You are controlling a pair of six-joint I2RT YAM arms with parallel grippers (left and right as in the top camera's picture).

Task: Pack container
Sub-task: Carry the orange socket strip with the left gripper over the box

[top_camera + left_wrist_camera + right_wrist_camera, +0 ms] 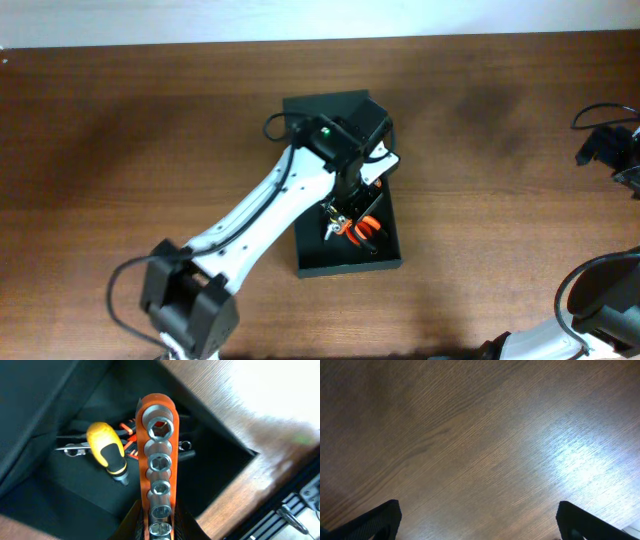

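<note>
The left gripper moves down between the sides of the box next and releases the socket bar over the orange-handled pliers [366, 229], which lie below it inside the open box.
The container [345, 268] is a dark box in the middle of the table, its flap lid [320, 105] laid open at the far end. My left gripper [340, 212] hovers over the box. The left wrist view shows this gripper [159, 525] shut on an orange socket rail [157, 440] carrying several chrome sockets, held above the container's floor [65, 485]. Inside lie a yellow-and-black stubby screwdriver [106, 450], a chrome wrench [70, 449] and orange-handled pliers [366, 229]. My right gripper [479, 520] [612, 150] is open over bare wood, far right of the box.
The brown wooden table [150, 130] runs out on both sides of the box. The white left arm [260, 215] crosses the box's left edge. Black cables [600, 115] lie at the far right edge, by the right gripper.
</note>
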